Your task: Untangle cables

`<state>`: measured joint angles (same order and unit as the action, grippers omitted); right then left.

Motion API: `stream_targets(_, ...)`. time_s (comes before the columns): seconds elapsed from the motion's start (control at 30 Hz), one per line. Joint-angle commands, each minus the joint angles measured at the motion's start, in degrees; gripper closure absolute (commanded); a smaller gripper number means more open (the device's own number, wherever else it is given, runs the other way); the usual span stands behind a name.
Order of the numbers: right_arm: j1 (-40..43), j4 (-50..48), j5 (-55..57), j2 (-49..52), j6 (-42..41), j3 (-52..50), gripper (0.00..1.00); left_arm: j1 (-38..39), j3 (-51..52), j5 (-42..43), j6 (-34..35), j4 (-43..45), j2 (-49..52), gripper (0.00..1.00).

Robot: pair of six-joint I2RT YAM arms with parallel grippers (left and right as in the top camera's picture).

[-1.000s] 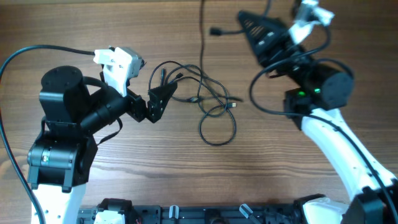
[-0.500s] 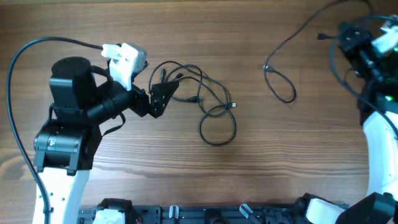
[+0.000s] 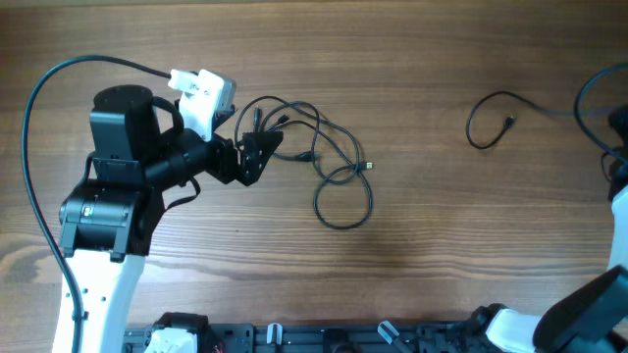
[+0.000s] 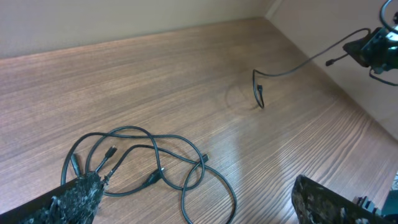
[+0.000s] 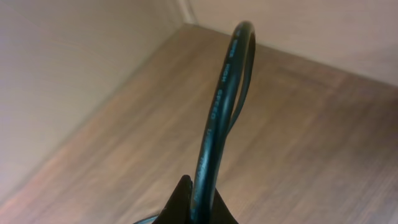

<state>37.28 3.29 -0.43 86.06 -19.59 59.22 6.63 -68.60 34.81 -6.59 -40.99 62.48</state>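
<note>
The held cable is free of the tangle. I should pull it farther to the right in the overhead view with my right gripper next and let it go over bare table.
A tangle of thin black cables [image 3: 319, 157] lies on the wooden table, also seen in the left wrist view [image 4: 149, 165]. My left gripper [image 3: 257, 155] is open at the tangle's left edge, its fingers [image 4: 74, 199] wide apart over the loops and holding nothing. One separate cable [image 3: 488, 120] curls at the far right, its plug end dangling above the table [image 4: 258, 94], and runs off to my right gripper [image 4: 378, 50]. In the right wrist view my right gripper [image 5: 202, 199] is shut on this cable [image 5: 217, 124], which arches up from between the jaws.
The left arm's thick black cable [image 3: 59, 88] loops over the table's left side. The right arm's white link [image 3: 618, 226] stands at the right edge. A dark rail [image 3: 294, 335] runs along the front edge. A wall corner rises beyond the table [image 5: 93, 68].
The right arm has swung from the back middle out to the right edge, dragging one cable out of the tangle. The left gripper stayed at the tangle, its arm shifting slightly.
</note>
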Motion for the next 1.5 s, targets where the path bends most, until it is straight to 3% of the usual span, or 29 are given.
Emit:
stream_targets(0.0, 2.51, -3.30, 5.57, 6.75, 3.08, 0.13, 0.96, -0.11, -0.04, 1.16, -0.70, -1.27, 0.26, 0.00)
stream_targets(0.13, 6.45, -12.98, 5.33, 14.73, 3.08, 0.13, 0.96, -0.11, -0.04, 3.76, -8.07, -13.73, 0.26, 0.00)
stream_targets(0.3, 9.77, -22.75, 0.09, 17.57, 2.91, 0.13, 0.95, -0.11, -0.04, 3.76, -8.22, -17.79, 0.26, 0.00)
stream_targets(0.33, 10.25, -22.60, -1.27, 17.57, 2.84, 0.13, 0.88, -0.11, -0.04, 3.74, -8.22, -17.64, 0.26, 0.00)
stream_targets(0.37, 10.34, -22.01, -1.33, 17.57, 2.86, 0.13, 0.68, -0.11, -0.04, 3.74, -8.22, -17.57, 0.26, 0.00)
stream_targets(0.4, 10.38, -19.91, -1.33, 17.57, 2.99, 0.13, 0.28, -0.11, -0.04, 3.74, -8.20, -17.59, 0.26, 0.00)
stream_targets(0.43, 10.38, -17.22, -2.01, 17.55, 2.91, 0.13, 0.00, -0.11, -0.04, 3.74, -8.22, -17.62, 0.26, 0.00)
stream_targets(0.57, 10.38, -10.34, -12.63, 16.44, 2.86, 0.13, 0.00, -0.11, -0.04, 3.15, -8.24, -17.64, 0.26, 0.00)
stream_targets(0.87, 7.85, -8.26, -44.11, 12.81, 2.97, 0.13, 0.00, -0.11, -0.04, 1.20, -8.24, -17.79, 0.26, 0.00)
stream_targets(1.1, -2.14, -2.23, -42.99, 12.83, 8.02, 0.13, 0.00, -0.11, -0.02, -1.27, -8.20, -19.91, 0.26, 0.00)
stream_targets(1.47, 1.36, -2.29, -46.97, 13.94, 7.39, -0.61, 0.00, -0.11, -0.02, -1.27, -8.20, -20.17, 0.28, 0.00)
